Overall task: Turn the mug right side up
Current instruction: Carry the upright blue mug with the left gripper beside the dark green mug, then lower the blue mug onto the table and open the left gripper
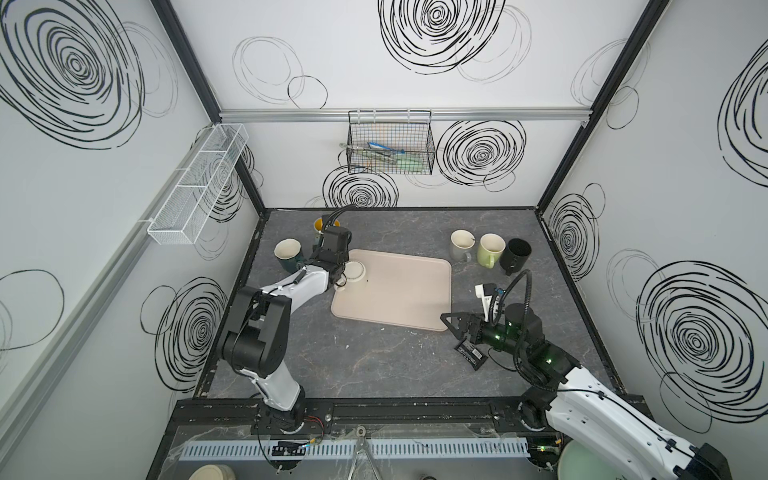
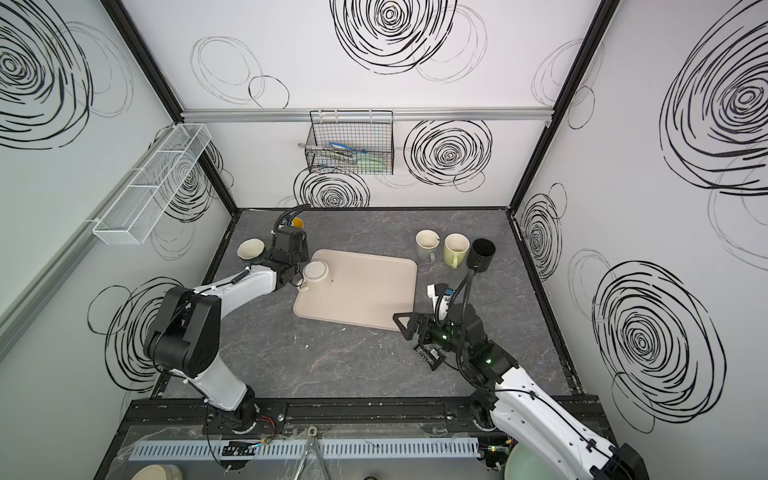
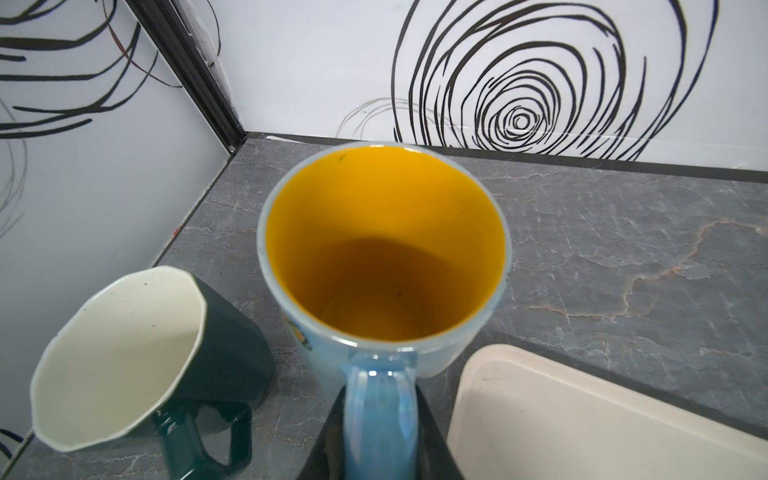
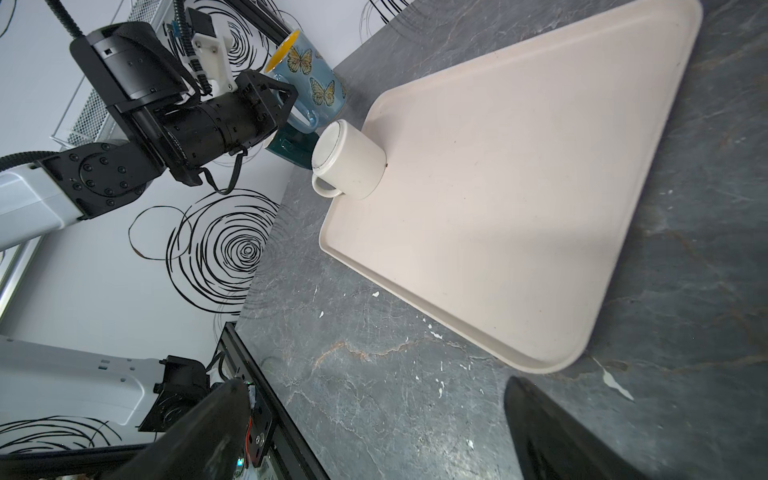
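The blue mug's yellow opening is already facing up. My left gripper should next lower the blue mug [image 3: 382, 266] onto the table [image 3: 291, 376] beside the dark green mug and let go of the blue mug's handle.
A blue butterfly mug [image 3: 382, 266] with a yellow inside stands mouth up near the table's back left, also seen in a top view [image 1: 318, 225] and the right wrist view [image 4: 309, 79]. My left gripper [image 3: 380, 399] is shut on its blue handle [image 3: 380, 415]. Whether its base touches the table I cannot tell. A cream mug [image 1: 355, 271] [image 2: 316, 274] [image 4: 349, 160] stands upside down on the back left corner of the beige tray [image 1: 399, 299] [image 4: 519, 166]. My right gripper [image 1: 451, 322] [image 4: 374, 384] hangs open and empty off the tray's front right corner.
A dark green mug [image 3: 124, 357] [image 1: 287, 251] with a cream inside stands upright just left of the blue one. Three upright mugs, grey [image 1: 462, 245], pale green [image 1: 490, 249] and black [image 1: 515, 251], stand at the back right. A small black device [image 1: 469, 353] lies under the right arm.
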`<state>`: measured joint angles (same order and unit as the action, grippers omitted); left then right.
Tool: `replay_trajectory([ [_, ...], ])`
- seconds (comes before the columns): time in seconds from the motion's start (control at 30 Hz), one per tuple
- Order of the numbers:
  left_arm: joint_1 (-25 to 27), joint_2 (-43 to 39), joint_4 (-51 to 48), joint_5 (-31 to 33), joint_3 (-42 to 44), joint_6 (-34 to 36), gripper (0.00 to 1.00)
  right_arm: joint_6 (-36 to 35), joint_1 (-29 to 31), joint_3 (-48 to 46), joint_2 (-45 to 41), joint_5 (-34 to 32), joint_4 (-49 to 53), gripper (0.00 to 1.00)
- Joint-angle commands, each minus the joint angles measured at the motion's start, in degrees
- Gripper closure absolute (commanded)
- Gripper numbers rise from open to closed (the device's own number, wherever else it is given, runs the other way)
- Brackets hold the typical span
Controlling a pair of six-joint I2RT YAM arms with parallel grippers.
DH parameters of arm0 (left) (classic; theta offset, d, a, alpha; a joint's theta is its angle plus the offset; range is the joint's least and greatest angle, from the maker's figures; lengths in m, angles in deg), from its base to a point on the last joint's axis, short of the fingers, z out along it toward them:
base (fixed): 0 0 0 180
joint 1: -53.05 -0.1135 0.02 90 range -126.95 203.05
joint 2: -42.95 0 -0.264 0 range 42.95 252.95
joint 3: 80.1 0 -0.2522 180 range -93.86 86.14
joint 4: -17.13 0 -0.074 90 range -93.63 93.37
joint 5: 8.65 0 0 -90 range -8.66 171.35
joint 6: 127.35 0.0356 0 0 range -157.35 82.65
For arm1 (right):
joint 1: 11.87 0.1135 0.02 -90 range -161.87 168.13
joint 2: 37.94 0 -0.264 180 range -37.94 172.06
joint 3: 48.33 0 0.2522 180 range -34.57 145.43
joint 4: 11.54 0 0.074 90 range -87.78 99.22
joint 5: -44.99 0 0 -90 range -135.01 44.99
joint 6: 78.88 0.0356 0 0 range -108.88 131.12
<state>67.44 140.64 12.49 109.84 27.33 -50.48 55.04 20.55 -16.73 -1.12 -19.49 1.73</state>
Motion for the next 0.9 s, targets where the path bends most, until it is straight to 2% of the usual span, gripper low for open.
replay_trajectory([
  [0.0, -1.03, 0.36, 9.94, 0.47, -1.93, -1.68, 1.00, -0.06, -0.33, -0.09, 0.09, -0.11, 0.07, 0.00],
  [0.47, -3.38, 3.80, 10.81, -1.72, -0.04, -6.82, 1.00, 0.16, -0.48, -0.80, 2.45, -0.02, -1.44, 0.00],
  [0.5, -3.48, 3.91, 10.82, -2.14, 0.01, -7.02, 0.92, 0.12, -0.50, -0.86, 2.58, -0.05, -1.59, 0.00],
  [0.6, -3.77, 3.85, 10.33, -3.11, 0.00, -7.55, 0.50, -0.28, -0.67, -0.73, 2.91, 0.06, -1.92, 0.00],
  [0.67, -3.85, 3.16, 10.87, -4.49, 0.63, -7.78, 0.38, -0.78, -0.78, -0.38, 3.04, -0.07, -1.62, 0.00],
  [0.7, -3.76, 2.76, 11.17, -4.71, 1.02, -7.97, 0.23, -0.94, -0.85, -0.28, 2.99, -0.41, -1.30, 0.00],
  [0.77, -3.70, 1.93, 11.19, -4.56, 1.97, -9.10, 0.05, -1.14, -0.94, -0.35, 2.73, -1.17, -0.88, 0.00],
  [0.8, -3.67, 1.60, 11.03, -4.43, 2.38, -9.69, 0.01, -1.15, -1.04, -0.36, 2.72, -1.43, -0.59, 0.00],
  [0.87, -3.59, 0.66, 10.55, -4.66, 3.33, -10.80, 0.04, -1.37, -1.22, -0.44, 2.57, -1.53, -0.05, 0.00],
])
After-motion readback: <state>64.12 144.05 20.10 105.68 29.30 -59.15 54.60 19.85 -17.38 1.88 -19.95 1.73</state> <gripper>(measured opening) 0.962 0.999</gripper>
